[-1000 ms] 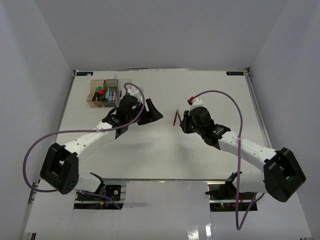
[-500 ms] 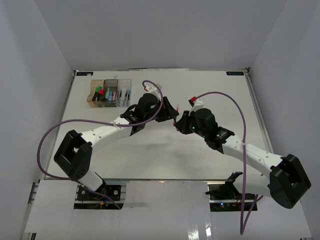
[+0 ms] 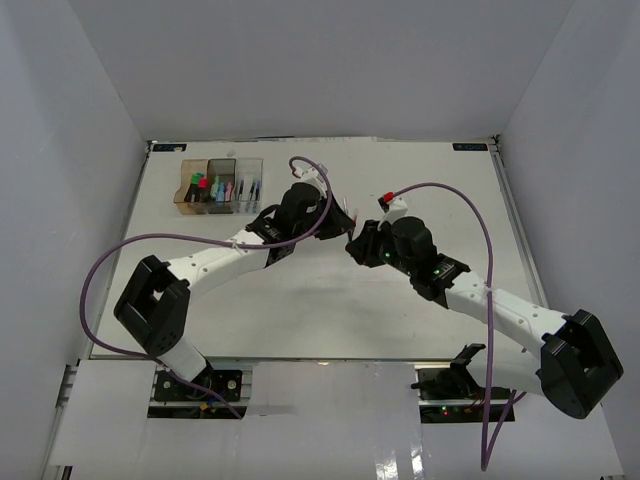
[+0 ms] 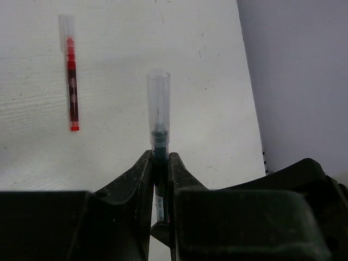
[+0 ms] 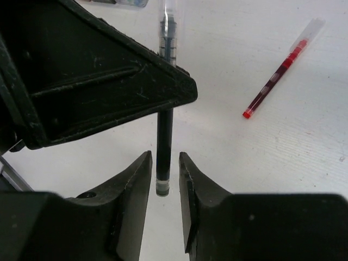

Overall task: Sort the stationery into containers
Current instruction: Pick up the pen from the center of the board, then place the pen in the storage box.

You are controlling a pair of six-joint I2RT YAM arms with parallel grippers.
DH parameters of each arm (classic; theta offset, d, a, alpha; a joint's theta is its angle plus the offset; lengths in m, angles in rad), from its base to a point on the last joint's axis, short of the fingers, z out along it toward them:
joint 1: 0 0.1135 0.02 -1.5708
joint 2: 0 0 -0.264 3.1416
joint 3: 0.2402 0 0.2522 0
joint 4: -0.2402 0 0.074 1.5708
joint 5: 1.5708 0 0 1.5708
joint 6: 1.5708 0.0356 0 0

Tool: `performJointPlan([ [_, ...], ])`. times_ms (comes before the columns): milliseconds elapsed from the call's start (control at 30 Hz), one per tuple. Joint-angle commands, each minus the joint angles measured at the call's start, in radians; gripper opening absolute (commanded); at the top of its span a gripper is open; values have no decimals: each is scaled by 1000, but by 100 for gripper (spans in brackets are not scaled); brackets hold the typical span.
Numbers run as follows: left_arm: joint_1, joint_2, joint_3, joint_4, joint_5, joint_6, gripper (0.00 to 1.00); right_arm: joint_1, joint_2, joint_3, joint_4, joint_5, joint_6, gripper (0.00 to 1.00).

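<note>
The left gripper will next swing outward and to the left in the top view, and it will release the black pen over the clear bin, which holds thin pens.
A thin black pen (image 4: 157,109) with a clear cap sticks out from my left gripper (image 4: 160,157), which is shut on its barrel. In the right wrist view the same black pen (image 5: 165,147) hangs between the fingers of my right gripper (image 5: 165,163). Those jaws stand open, with a gap on each side of the barrel. The two grippers meet above the middle of the table, left gripper (image 3: 343,222) and right gripper (image 3: 356,246). A red pen (image 4: 70,76) lies flat on the table, also seen as the red pen (image 5: 280,70) in the right wrist view. The containers (image 3: 219,185) hold several coloured items.
The three joined bins sit at the table's far left: amber (image 3: 187,192), dark grey (image 3: 222,165) and clear (image 3: 250,165). Grey walls enclose the table, and the right wall (image 4: 304,81) is close beyond the table edge. Purple cables arch over both arms.
My left arm has swung right from beside the bins to the right gripper and shut on the black pen. The right gripper's jaws have parted from the pen.
</note>
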Motion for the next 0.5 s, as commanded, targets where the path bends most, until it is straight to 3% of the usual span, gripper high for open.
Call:
performJointPlan([
  [0, 0, -5, 54, -27, -34, 46, 12, 4, -14, -9, 35, 10, -8, 35],
  [167, 72, 37, 137, -157, -33, 217, 11, 2, 4, 3, -22, 47, -39, 63],
  [300, 222, 95, 247, -297, -74, 412, 11, -1, 6, -6, -61, 87, -56, 87],
  [400, 311, 170, 371, -412, -155, 568, 11, -1, 18, -6, -98, 141, -79, 97],
  [467, 345, 210, 428, -472, -195, 634, 12, -2, 32, -2, -123, 158, -100, 98],
])
